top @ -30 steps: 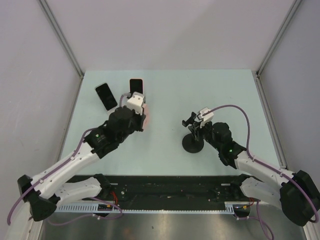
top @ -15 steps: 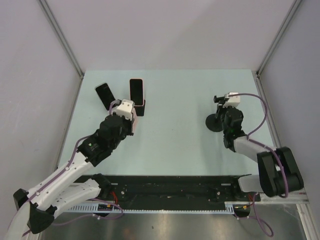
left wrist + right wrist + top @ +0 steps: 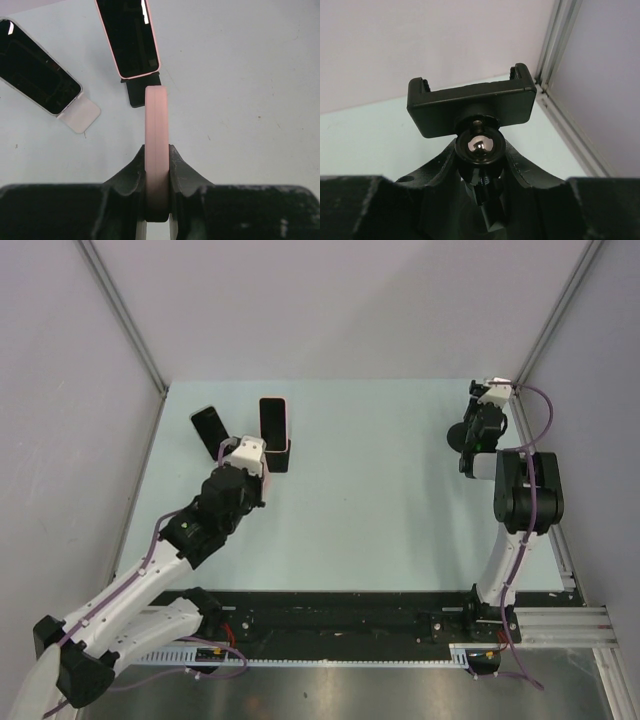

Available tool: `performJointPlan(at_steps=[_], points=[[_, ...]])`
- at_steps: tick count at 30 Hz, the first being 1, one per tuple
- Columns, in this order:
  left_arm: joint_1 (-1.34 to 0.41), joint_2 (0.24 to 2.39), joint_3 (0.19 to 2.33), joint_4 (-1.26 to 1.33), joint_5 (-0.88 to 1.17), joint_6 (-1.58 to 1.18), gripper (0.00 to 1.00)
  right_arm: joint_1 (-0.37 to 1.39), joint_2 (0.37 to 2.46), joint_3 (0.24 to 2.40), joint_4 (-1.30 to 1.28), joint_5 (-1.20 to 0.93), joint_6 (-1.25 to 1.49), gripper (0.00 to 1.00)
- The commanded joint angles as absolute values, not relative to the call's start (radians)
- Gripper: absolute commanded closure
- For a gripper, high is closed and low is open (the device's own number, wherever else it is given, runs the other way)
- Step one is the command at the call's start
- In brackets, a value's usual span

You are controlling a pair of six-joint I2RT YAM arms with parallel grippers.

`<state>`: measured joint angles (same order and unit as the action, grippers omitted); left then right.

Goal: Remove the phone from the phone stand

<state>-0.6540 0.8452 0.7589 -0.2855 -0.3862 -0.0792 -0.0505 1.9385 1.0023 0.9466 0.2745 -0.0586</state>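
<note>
The black phone stand will next go away from my base, closer to the frame post, moved by my right gripper, which will then open there.
My left gripper (image 3: pixel 156 150) is shut on a pink-cased phone (image 3: pixel 156 120), seen edge-on and held upright above the table. In the top view this gripper (image 3: pixel 252 455) is at the back left and hides the phone. My right gripper (image 3: pixel 481 150) is shut on the black phone stand at its shiny ball joint (image 3: pixel 481 144). The stand's clamp (image 3: pixel 472 102) is empty. In the top view the stand (image 3: pixel 468 435) and right gripper (image 3: pixel 487 405) are at the back right corner.
Two other phones lie at the back left: a pink-cased one (image 3: pixel 273 420) (image 3: pixel 127 37) and a clear-cased one (image 3: pixel 208 430) (image 3: pixel 40 75). A small black object (image 3: pixel 142 92) lies against the pink-cased one. The frame post (image 3: pixel 560 45) and walls stand close to the stand.
My right gripper has carried the empty stand from the table's middle to the back right corner. My left gripper has shifted slightly left, still holding the phone.
</note>
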Motion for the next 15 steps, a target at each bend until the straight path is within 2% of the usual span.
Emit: performJointPlan(at_steps=[1, 8, 10, 11, 14, 15], points=[[-0.621, 0.856, 0.764, -0.172, -0.37, -0.083, 1.0, -0.107, 2.077, 1.181, 1.085, 0.242, -0.063, 1.0], [-0.589, 0.899, 0.764, -0.161, -0.347, -0.087, 1.0, -0.126, 2.249, 1.414, 0.974, 0.21, -0.048, 1.0], [-0.583, 0.905, 0.764, -0.163, -0.345, -0.087, 1.0, -0.129, 2.264, 1.451, 0.954, 0.2, -0.049, 0.93], [-0.58, 0.907, 0.764, -0.161, -0.344, -0.089, 0.99, -0.132, 2.27, 1.46, 0.925, 0.195, -0.046, 0.89], [-0.578, 0.907, 0.764, -0.158, -0.336, -0.089, 1.0, -0.133, 2.267, 1.468, 0.894, 0.196, -0.044, 0.65], [-0.577, 0.905, 0.764, -0.16, -0.334, -0.092, 1.0, -0.133, 2.251, 1.468, 0.884, 0.195, -0.044, 0.49]])
